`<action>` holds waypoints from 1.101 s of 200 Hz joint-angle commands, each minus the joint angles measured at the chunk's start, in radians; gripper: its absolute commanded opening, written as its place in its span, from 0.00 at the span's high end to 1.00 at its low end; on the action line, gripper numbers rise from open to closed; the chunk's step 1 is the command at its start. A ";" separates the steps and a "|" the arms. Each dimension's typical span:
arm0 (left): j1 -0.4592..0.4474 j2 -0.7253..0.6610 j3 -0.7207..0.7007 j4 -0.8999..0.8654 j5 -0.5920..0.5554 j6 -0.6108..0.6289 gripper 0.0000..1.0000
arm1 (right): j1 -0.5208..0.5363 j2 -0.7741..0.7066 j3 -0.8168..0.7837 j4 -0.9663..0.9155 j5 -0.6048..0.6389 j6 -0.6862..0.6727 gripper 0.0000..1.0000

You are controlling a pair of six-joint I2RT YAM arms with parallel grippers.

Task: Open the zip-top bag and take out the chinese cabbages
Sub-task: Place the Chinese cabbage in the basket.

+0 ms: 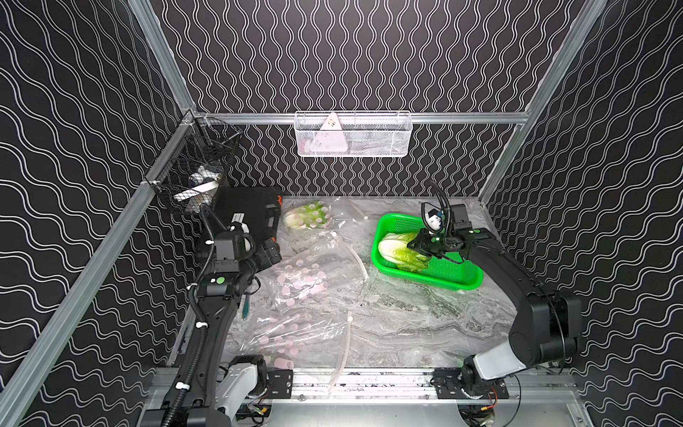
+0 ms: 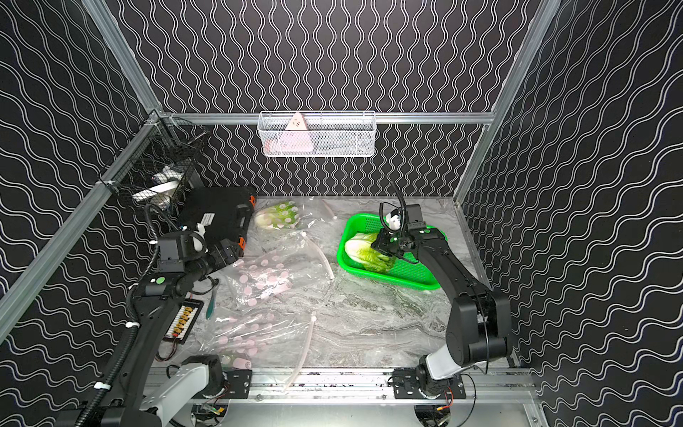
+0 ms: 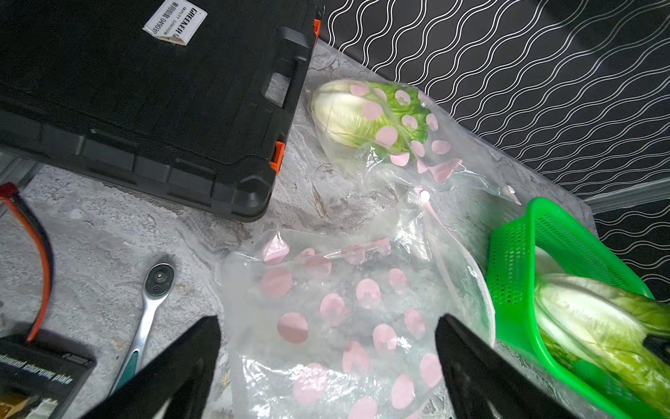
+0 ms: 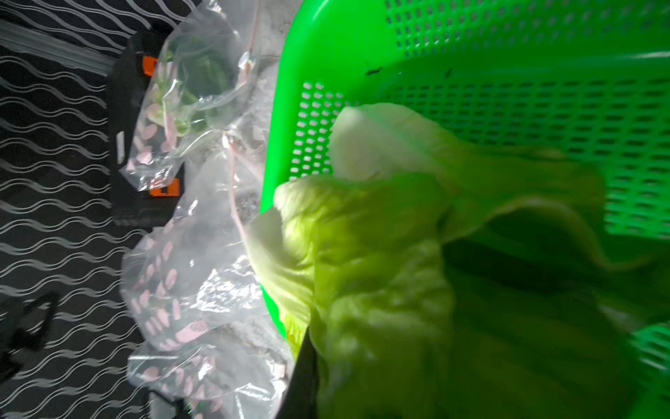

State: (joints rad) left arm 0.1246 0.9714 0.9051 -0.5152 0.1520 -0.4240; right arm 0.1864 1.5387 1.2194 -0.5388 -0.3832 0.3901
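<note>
Next, my right gripper moves toward the basket's empty end point(image 1: 460, 272) and releases the chinese cabbage, since a second chinese cabbage lies in the basket's end by the bags.
Three clear zip-top bags with pink dots lie on the marble table. The far bag point(image 1: 308, 218) holds one chinese cabbage point(image 3: 359, 116). The middle bag point(image 1: 314, 273) and the near bag point(image 1: 295, 332) look flat and empty. My left gripper point(image 3: 328, 321) is open, high over the middle bag point(image 3: 344, 319), with nothing between its fingers. My right gripper point(image 1: 419, 249) is shut on the leafy end of a chinese cabbage point(image 1: 397, 249), which is held in the green basket point(image 1: 458, 281). In the right wrist view a second whitish head point(image 4: 380, 138) shows beside the held one point(image 4: 362, 283).
A black tool case point(image 1: 251, 218) lies at the back left, close to the left arm. A ratchet wrench point(image 3: 152, 308) and a charger board point(image 2: 184, 321) lie by the left edge. A white wire basket point(image 1: 353, 135) and a black one point(image 1: 196, 166) hang on the walls.
</note>
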 commanded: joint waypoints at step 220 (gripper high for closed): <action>-0.240 0.045 0.068 0.057 0.151 0.089 0.01 | -0.001 -0.172 -0.129 0.086 1.039 0.110 1.00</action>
State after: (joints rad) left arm -0.0700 1.0050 0.9508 -0.4583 0.3088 -0.3862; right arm 0.1841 1.3220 1.0817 -0.4099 0.4671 0.4397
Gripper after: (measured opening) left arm 0.990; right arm 0.060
